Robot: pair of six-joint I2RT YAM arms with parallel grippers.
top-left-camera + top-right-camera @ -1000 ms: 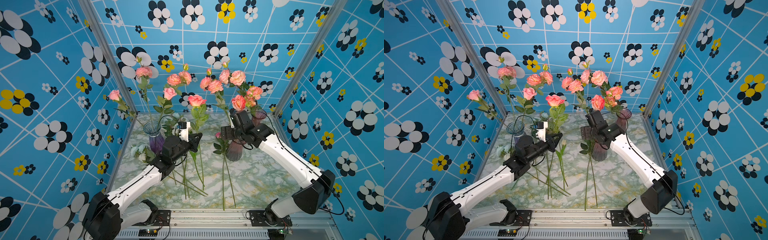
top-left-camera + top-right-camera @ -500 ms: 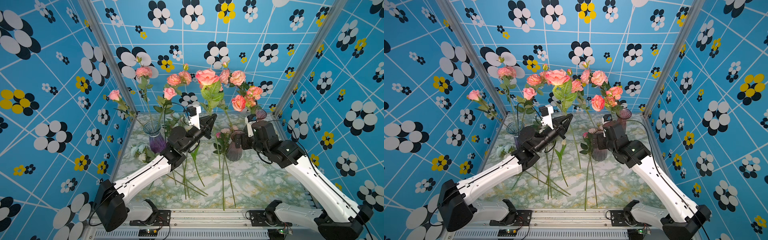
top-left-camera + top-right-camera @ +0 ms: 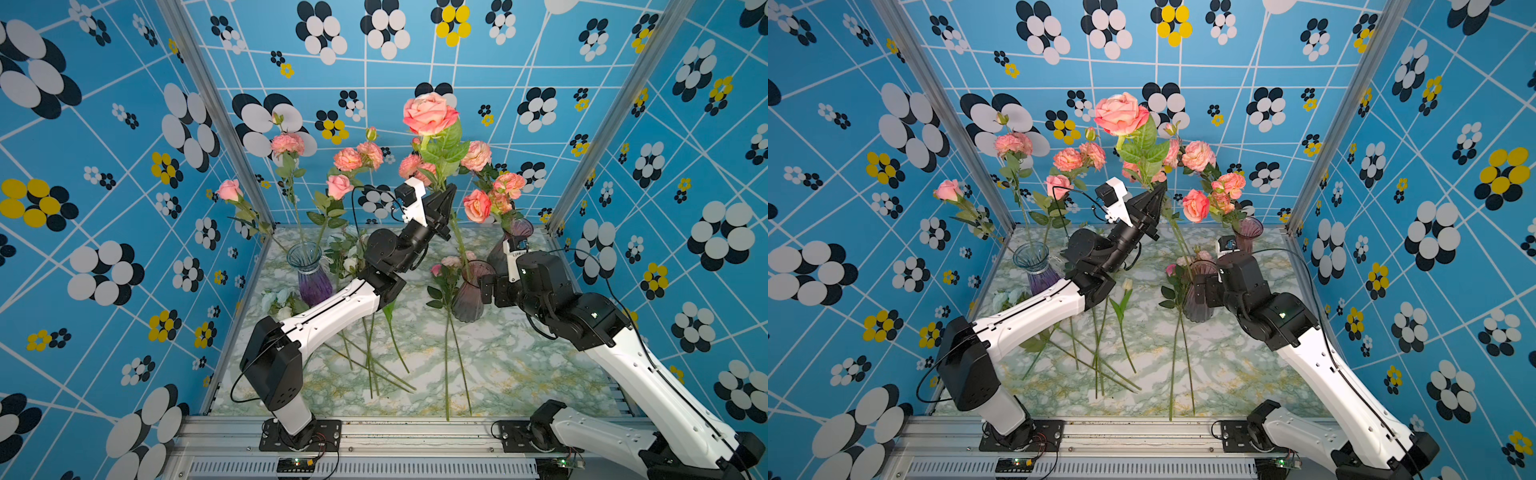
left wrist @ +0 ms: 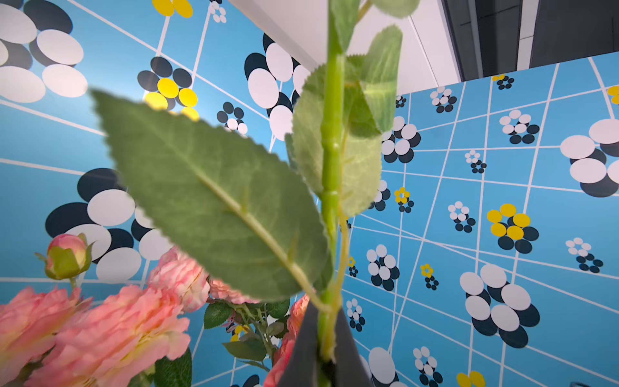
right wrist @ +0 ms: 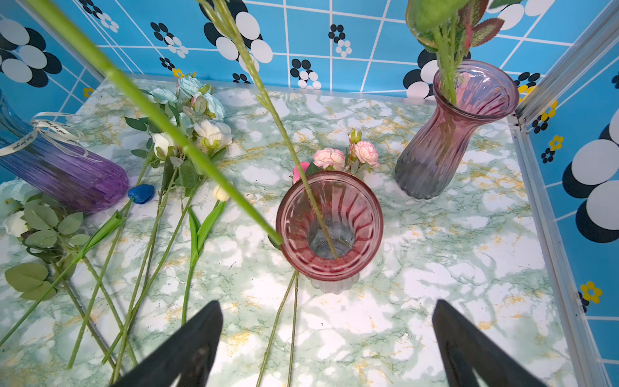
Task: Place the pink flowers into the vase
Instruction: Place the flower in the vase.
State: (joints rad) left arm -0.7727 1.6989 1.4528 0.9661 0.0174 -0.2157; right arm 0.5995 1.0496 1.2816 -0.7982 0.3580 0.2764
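Observation:
My left gripper should go down next toward the pink ribbed vase's opening (image 3: 478,273) below it and let go of the green stem, because the end of the stem only reaches the vase's rim.
My left gripper (image 3: 443,198) (image 3: 1157,194) is shut on the green stem (image 4: 330,187) of a large pink rose (image 3: 430,113) (image 3: 1121,113) and holds it high, nearly upright. The stem runs down to the rim of the pink ribbed glass vase (image 3: 471,296) (image 5: 330,224) in the middle of the table. A thinner stem stands inside this vase. My right gripper (image 3: 488,291) (image 5: 326,338) is open just beside the vase, on its near right, with nothing between its fingers (image 5: 197,338). Small pink flowers (image 5: 345,155) lie behind the vase.
A purple vase (image 3: 312,276) at the left and a grey-pink vase (image 3: 516,232) (image 5: 449,140) at the back right each hold pink flowers. White flowers (image 5: 207,130), a small blue flower (image 5: 140,193) and long stems (image 3: 374,365) lie on the marble tabletop. Patterned walls enclose three sides.
My left gripper has lifted the rose higher and to the right, over the middle vase. My right arm has drawn back from the vase top and its jaws have opened fully.

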